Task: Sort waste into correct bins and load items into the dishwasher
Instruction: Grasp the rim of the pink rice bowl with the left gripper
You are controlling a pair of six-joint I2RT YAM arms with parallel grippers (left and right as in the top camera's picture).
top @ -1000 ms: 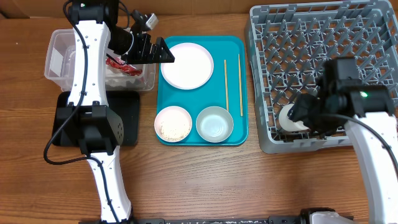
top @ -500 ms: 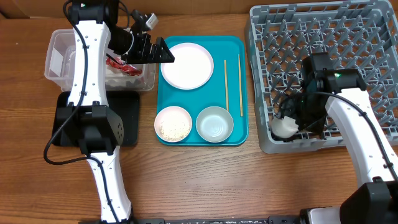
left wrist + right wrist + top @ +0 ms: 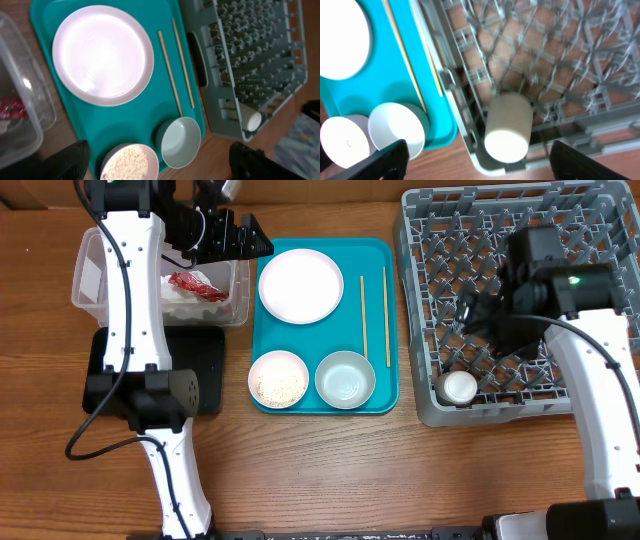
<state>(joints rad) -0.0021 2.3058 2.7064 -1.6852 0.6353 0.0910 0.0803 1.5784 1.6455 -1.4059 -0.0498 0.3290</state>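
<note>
My left gripper will come back toward the rice-filled pink bowl (image 3: 279,378) next. It will go down onto that bowl's rim beside the blue-grey bowl (image 3: 345,378), where a gap lets a finger in.
The white cup (image 3: 459,387) stands on end in the front left corner of the grey dish rack (image 3: 520,220); it also shows in the right wrist view (image 3: 507,127). My right gripper (image 3: 478,315) is open and empty above it, over the rack. My left gripper (image 3: 255,243) is open and empty, between the clear tub (image 3: 90,280) and the teal tray. The red wrapper (image 3: 195,284) and white paper (image 3: 180,302) lie in the tub. The plate (image 3: 300,285), two chopsticks (image 3: 364,315), rice-filled pink bowl (image 3: 279,378) and blue-grey bowl (image 3: 345,378) sit on the tray.
The teal tray (image 3: 325,402) lies between the tub and the rack. The black tray (image 3: 208,365) lies in front of the tub, partly under my left arm. Bare wooden table runs along the front.
My right gripper let go of the cup, which now stands in the rack's front left corner, and drew up and back. My left gripper moved back a little, uncovering the wrapper in the tub.
</note>
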